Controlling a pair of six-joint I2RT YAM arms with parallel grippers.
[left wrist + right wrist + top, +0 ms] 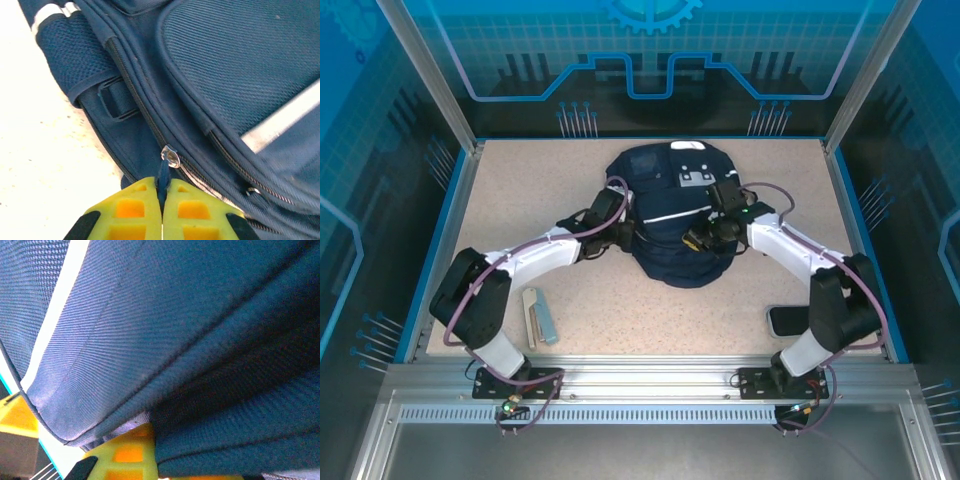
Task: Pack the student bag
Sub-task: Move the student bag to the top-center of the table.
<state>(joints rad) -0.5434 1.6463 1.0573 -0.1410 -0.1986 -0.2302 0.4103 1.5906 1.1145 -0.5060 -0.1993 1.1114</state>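
Observation:
My left gripper draws the zipper pull point(164, 176) outward and toward the bare tabletop beside the bag next, then releases it, as the bag lies slanted.
The student bag point(670, 225) lies in the middle of the table, dark navy with a thin white stripe and a grey patch near its top. At its left side, my left gripper point(620, 237) is shut on the bag's navy zipper pull point(164, 176), just below the silver slider point(171, 156); the yellow fingertips point(137, 192) press together around the tab. My right gripper point(699, 238) sits on the bag's right front. Its yellow finger point(125, 455) is closed on a fold of the bag's fabric point(210, 440), which hides the other finger.
A pale blue and beige stapler point(539, 315) lies near the front left of the table. A dark flat object point(786, 320) lies near the front right, beside the right arm. Blue walls enclose the speckled tabletop point(520, 190).

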